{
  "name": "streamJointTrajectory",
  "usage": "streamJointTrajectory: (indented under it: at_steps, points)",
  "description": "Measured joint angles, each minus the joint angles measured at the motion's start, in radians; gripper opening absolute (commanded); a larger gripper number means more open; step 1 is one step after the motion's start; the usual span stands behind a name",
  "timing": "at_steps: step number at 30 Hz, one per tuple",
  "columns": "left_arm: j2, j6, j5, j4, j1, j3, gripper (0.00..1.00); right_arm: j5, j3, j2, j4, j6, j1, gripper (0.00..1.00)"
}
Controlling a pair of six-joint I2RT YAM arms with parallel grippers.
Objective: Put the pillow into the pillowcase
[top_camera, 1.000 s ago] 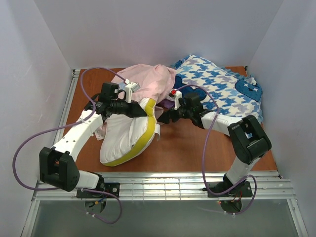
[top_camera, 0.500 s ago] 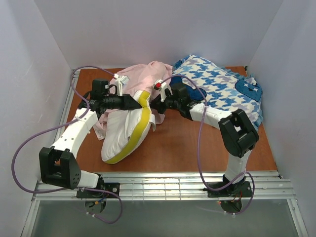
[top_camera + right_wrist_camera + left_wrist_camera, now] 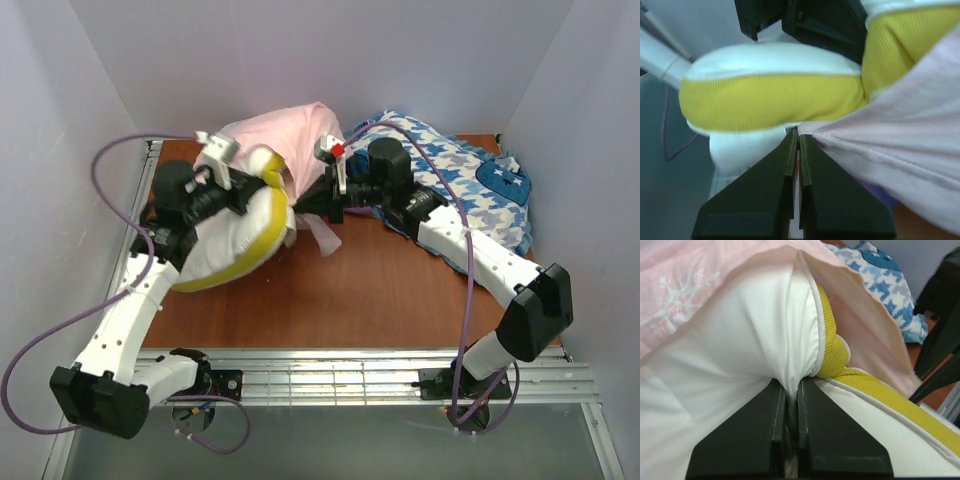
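Observation:
The left gripper lowers the pillow (image 3: 228,245), still held up, flat onto the brown tabletop below the gripper next and releases the pinched fold.
The white pillow (image 3: 228,245) with its yellow side edge (image 3: 830,340) is held up over the back left of the table. My left gripper (image 3: 258,192) is shut on a pinched fold of its white cover (image 3: 792,385). The pale pink pillowcase (image 3: 285,135) drapes over the pillow's far end, and in the left wrist view the pillowcase (image 3: 700,275) lies over the top of the pillow. My right gripper (image 3: 308,207) is shut on the pillowcase's hem (image 3: 799,131), just under the pillow's yellow edge (image 3: 770,102). A pink flap (image 3: 322,232) hangs below it.
A blue-and-white houndstooth cushion (image 3: 455,175) lies at the back right, under the right arm. The brown table (image 3: 380,290) is walled by pale panels on three sides. Purple cables loop from both arms.
My right gripper has shut on the pillowcase hem. Both arms have risen and swung to the back left, lifting the pillow, and the pillowcase now covers its far end.

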Motion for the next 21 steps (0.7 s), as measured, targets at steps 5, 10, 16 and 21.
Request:
streamJointTrajectory:
  at_steps: [5, 10, 16, 21]
  points:
    - [0.072, 0.005, -0.185, 0.079, -0.241, -0.234, 0.00, -0.064, -0.289, -0.072, -0.057, 0.055, 0.015, 0.01]
    - [0.466, -0.159, -0.226, 0.126, -0.230, -0.231, 0.00, -0.037, -0.463, -0.072, -0.152, 0.087, 0.015, 0.01]
    - [0.362, -0.232, -0.229, 0.119, -0.039, -0.214, 0.00, -0.054, -0.267, -0.063, -0.167, 0.058, 0.034, 0.01]
    - [0.175, -0.150, -0.274, 0.087, 0.094, -0.032, 0.00, -0.066, 0.042, 0.077, -0.112, 0.071, 0.034, 0.15]
